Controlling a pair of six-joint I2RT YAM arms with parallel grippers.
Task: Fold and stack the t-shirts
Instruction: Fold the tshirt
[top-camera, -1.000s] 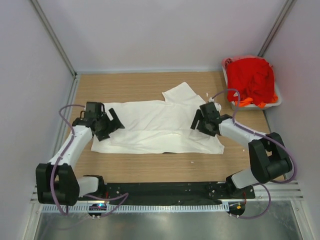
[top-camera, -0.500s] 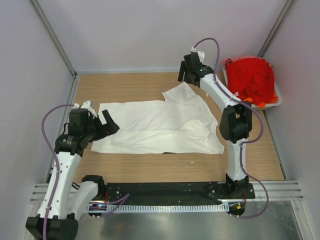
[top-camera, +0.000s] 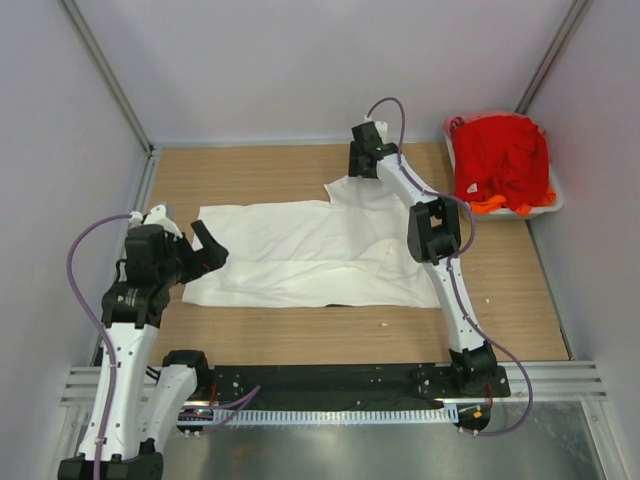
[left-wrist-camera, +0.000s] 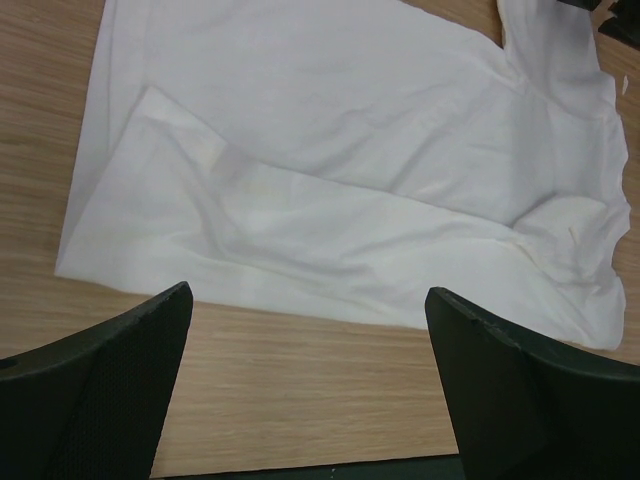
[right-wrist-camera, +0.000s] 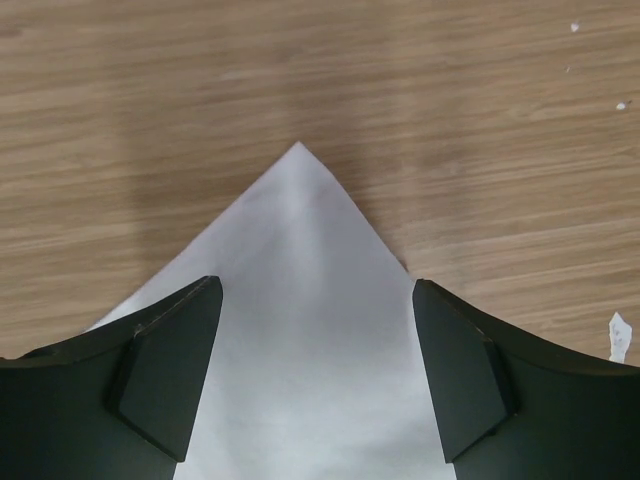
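Note:
My right gripper first moves outward along the sleeve next, with the sleeve's pointed corner (right-wrist-camera: 301, 174) between its open fingers, to close on the t-shirt's far edge.
A large white t-shirt (top-camera: 310, 255) lies spread on the wooden table, partly folded along its near side, with one sleeve pointing to the far side. My left gripper (top-camera: 208, 248) is open and empty, raised by the shirt's left edge. In the left wrist view it (left-wrist-camera: 310, 375) hangs over bare wood in front of the shirt (left-wrist-camera: 350, 190). My right gripper (top-camera: 359, 165) is open over the far sleeve tip. In the right wrist view the sleeve's pointed corner (right-wrist-camera: 300, 300) lies between the open fingers (right-wrist-camera: 165, 365). Red t-shirts (top-camera: 505, 155) and an orange one (top-camera: 490, 205) fill the tub.
A pale plastic tub (top-camera: 555, 205) stands at the far right corner against the wall. Grey walls close the table on three sides. Small white scraps (right-wrist-camera: 618, 335) lie on the wood near the sleeve.
My right arm has stretched from the shirt's right side to the far sleeve and settled over its tip. My left arm has lifted back from the shirt's left edge.

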